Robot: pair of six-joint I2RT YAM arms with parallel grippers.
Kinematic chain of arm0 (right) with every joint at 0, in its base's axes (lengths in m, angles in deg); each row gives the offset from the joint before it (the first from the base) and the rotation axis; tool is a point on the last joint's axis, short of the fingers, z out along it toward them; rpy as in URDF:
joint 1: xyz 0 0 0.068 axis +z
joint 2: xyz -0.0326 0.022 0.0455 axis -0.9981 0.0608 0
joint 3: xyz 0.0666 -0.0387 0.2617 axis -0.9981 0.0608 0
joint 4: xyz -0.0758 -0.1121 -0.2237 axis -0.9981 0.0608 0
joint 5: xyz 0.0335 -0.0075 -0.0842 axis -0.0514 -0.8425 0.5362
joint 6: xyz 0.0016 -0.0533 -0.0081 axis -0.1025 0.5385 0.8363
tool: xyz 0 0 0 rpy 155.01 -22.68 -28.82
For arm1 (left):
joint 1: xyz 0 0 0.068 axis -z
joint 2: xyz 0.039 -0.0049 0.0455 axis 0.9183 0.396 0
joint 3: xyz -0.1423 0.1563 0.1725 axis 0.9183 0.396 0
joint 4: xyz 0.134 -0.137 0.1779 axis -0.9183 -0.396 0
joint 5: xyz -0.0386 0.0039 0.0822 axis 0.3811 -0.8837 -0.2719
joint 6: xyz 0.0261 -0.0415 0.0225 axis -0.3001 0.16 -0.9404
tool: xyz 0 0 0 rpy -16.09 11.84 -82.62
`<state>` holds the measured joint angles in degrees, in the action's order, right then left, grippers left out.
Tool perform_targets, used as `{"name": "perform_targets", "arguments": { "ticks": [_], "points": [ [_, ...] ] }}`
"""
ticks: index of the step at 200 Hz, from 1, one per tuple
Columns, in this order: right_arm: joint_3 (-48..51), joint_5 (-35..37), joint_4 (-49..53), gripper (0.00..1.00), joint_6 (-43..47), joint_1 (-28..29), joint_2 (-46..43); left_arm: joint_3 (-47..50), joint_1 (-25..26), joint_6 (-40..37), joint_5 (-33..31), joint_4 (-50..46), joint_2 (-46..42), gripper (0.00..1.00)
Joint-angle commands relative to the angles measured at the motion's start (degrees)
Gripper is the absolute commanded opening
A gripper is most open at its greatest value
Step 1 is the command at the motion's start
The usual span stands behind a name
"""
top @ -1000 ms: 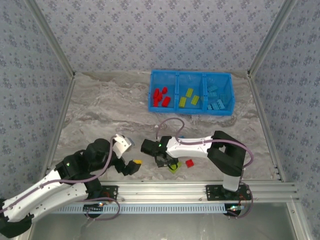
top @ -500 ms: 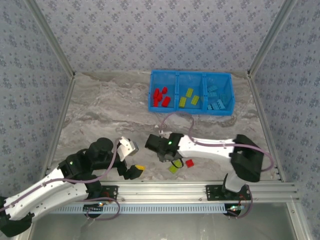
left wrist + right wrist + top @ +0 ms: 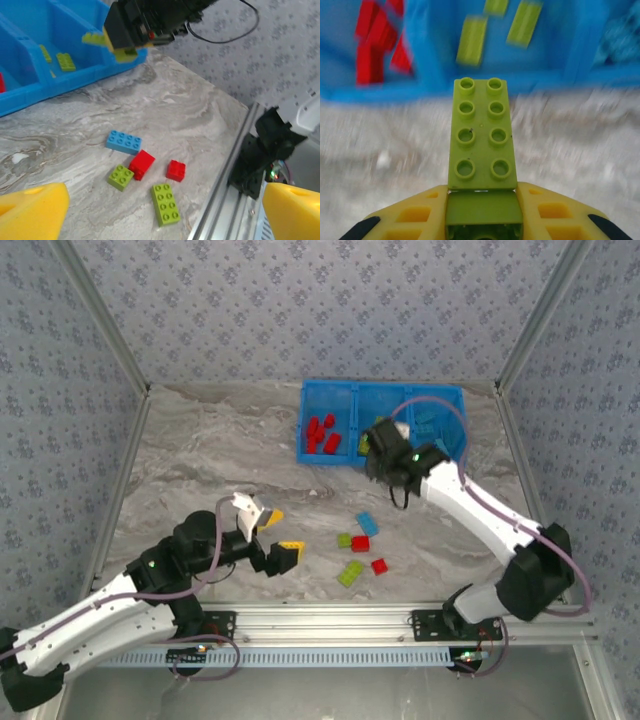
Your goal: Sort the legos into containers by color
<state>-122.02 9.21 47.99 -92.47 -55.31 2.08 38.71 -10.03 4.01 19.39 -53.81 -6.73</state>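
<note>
The lime green lego (image 3: 481, 135) belongs with the green legos that already lie inside the middle container (image 3: 499, 37), so my right gripper will next move outward past the bin's near side, over that container, and let go of it there.
My right gripper (image 3: 482, 200) is shut on a lime green lego (image 3: 481, 135) that sticks out forward from its yellow fingers (image 3: 405, 215). It hovers by the near wall of the blue bin (image 3: 382, 462), facing the middle container (image 3: 495, 30), where green legos lie. Red legos (image 3: 322, 434) fill the left container and light blue ones (image 3: 430, 435) the right. On the table lie a blue lego (image 3: 123, 142), two red ones (image 3: 142, 163) (image 3: 175, 170) and two green ones (image 3: 120, 177) (image 3: 165, 204). My left gripper (image 3: 281, 533) stands open and empty, left of this loose group.
The aluminium rail (image 3: 225, 200) runs along the table's near edge, close to the loose bricks. The right arm's cable (image 3: 440, 405) loops above the bin. Patterned walls close in the table at the back and sides.
The right gripper closed on the green lego in the near pile, lifted it and carried it back to the bin. The left gripper shifted slightly right, still open.
</note>
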Motion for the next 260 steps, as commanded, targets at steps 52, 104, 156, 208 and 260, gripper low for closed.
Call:
{"name": "perform_targets", "arguments": {
  "ticks": [52, 104, 156, 208, 260],
  "points": [
    [-23.94, -7.78, -1.21, 0.34, 12.81, -11.25, 27.11, -5.21, 0.00, 19.48, -12.95, -7.18, 5.67, 0.99],
    [-25.65, -9.04, 2.40, 0.56, 14.51, -11.48, 23.95, -4.66, 0.06, 23.33, -14.78, -5.93, 7.97, 0.99],
    [-7.33, -12.62, 4.39, 0.58, 15.20, -8.14, 2.05, -6.88, 0.05, 15.57, -15.66, -6.84, 9.18, 0.99],
    [13.35, -9.18, 7.25, 0.67, 10.99, 5.94, -16.21, -9.20, 0.05, -4.58, -11.55, -13.35, 6.62, 0.97],
    [14.69, -6.12, 7.80, 0.82, 9.79, 12.12, -6.23, -9.29, 0.05, -17.05, -8.48, -15.81, 6.73, 0.99]
  ]
}}
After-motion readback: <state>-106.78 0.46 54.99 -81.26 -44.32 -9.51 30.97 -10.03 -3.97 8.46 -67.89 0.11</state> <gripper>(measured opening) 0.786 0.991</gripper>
